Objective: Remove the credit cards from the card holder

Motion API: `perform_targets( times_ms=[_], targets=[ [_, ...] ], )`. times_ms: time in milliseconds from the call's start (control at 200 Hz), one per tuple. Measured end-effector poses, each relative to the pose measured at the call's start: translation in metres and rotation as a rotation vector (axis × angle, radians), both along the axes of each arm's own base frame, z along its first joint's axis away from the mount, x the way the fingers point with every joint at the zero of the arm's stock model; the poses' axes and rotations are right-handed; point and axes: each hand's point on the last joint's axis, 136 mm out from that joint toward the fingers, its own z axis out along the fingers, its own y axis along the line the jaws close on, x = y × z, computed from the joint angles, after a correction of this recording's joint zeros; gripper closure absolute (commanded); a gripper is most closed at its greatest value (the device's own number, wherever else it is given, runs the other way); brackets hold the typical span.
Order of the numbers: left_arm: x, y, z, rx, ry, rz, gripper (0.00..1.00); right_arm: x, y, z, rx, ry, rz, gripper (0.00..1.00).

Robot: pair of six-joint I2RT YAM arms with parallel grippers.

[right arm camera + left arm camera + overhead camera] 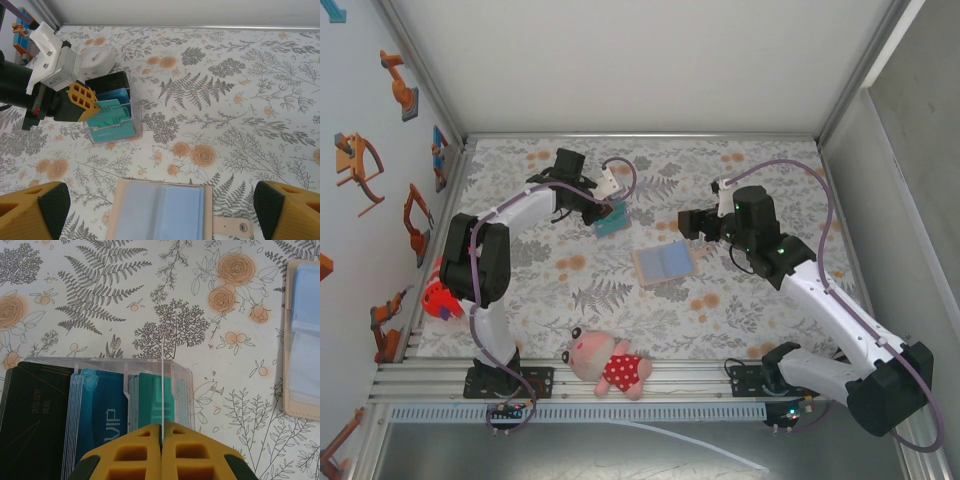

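Note:
I will move my left gripper down first to the color-matching teal stack in the clear card box, then release the credit card.
The card holder [663,263] lies open and flat on the floral cloth mid-table, its blue-grey sleeves up [160,210] and its snap tab [232,226] pointing right. It also lies at the right edge of the left wrist view [302,340]. My left gripper [162,427] is shut on a teal credit card [107,116], seen edge-on as a thin line [162,390], directly over a clear card box [100,405] that holds black, blue and teal cards. My right gripper [160,200] hovers above the card holder, open wide, nothing between its fingers.
A pink plush toy [610,366] lies by the near rail between the arm bases. A red object [440,297] sits at the left edge. A white round piece [97,59] rests behind the card box. Metal frame walls border the cloth.

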Motion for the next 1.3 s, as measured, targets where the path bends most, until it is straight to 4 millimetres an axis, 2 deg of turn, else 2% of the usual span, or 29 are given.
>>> perform_targets(
  times_ms=[401,581,626,906,927,952,1037,1052,1142,1242,1297],
  targets=[
    [0.0,0.001,-0.016,0.022,0.026,-0.008,1.0,0.0,0.0,0.0,0.001,0.0,0.0,0.06],
    [0.004,0.0,-0.019,0.03,0.024,-0.01,0.86,0.0,0.0,0.0,0.003,0.002,-0.002,0.05],
    [0.005,0.0,-0.02,0.035,0.021,-0.01,0.76,0.0,0.0,0.0,0.004,0.002,-0.002,0.05],
    [0.01,0.003,-0.018,0.051,0.01,0.014,0.71,0.003,-0.004,0.0,-0.007,-0.003,-0.031,0.02],
    [0.01,0.003,-0.017,0.052,0.009,0.016,0.65,0.003,-0.005,0.0,-0.009,-0.005,-0.035,0.02],
    [0.01,0.004,-0.017,0.052,0.009,0.019,0.63,0.004,-0.006,0.0,-0.012,-0.006,-0.041,0.01],
    [0.011,0.005,-0.009,0.049,-0.005,0.036,0.62,0.006,-0.011,-0.001,-0.025,-0.011,-0.065,0.01],
    [0.011,0.006,-0.007,0.048,-0.008,0.04,0.58,0.006,-0.011,-0.001,-0.027,-0.01,-0.069,0.01],
    [0.006,0.01,0.013,0.031,-0.038,0.062,0.55,0.007,-0.02,-0.001,-0.049,-0.02,-0.111,0.01],
    [-0.002,0.017,0.044,-0.001,-0.105,0.104,0.45,0.005,-0.035,0.002,-0.072,-0.048,-0.171,0.01],
    [-0.009,0.024,0.062,-0.02,-0.155,0.131,0.34,0.004,-0.044,0.004,-0.09,-0.077,-0.206,0.01]
  ],
)
